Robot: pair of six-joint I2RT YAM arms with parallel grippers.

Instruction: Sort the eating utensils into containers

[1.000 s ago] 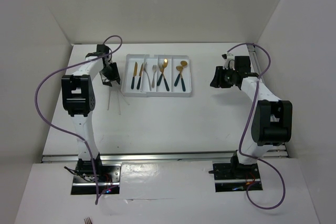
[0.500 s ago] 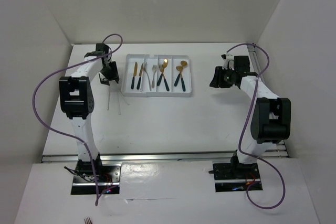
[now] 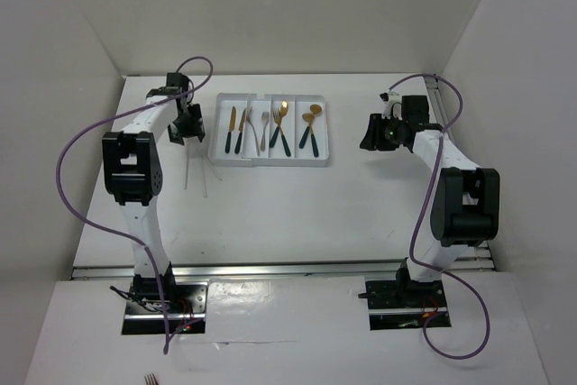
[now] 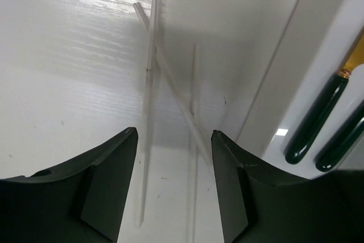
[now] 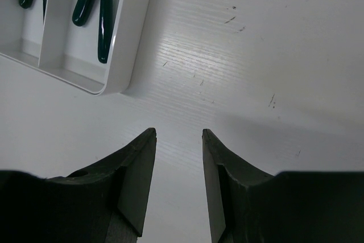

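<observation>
The crossed lengths of the thin pale sticks run between my open fingers. So my left gripper will next go down and move slightly toward the tray (image 3: 270, 162), with its fingers on each side of the sticks.
The white tray (image 3: 270, 162) lies at the back middle of the table. In its long compartments lie two knives (image 3: 236, 127), two silver forks (image 3: 263, 127), a gold fork (image 3: 281, 125) and two spoons (image 3: 309, 125), gold heads with dark handles. My left gripper (image 3: 187, 125) is open and empty just left of the tray. In the left wrist view (image 4: 174, 131) the tray wall (image 4: 301, 72) and two dark knife handles (image 4: 316, 122) show at the right. My right gripper (image 3: 371, 132) is open and empty, right of the tray. Its view (image 5: 179, 131) shows the tray corner (image 5: 122, 38) with spoon handles (image 5: 102, 24).
Several thin pale sticks (image 3: 187, 167) lie crossed on the table left of the tray, below my left gripper. They also show in the left wrist view (image 4: 149, 78). White walls enclose the table on the left, back and right.
My left gripper has shifted slightly toward the back of the table, still open. The right arm and the utensils have not moved.
</observation>
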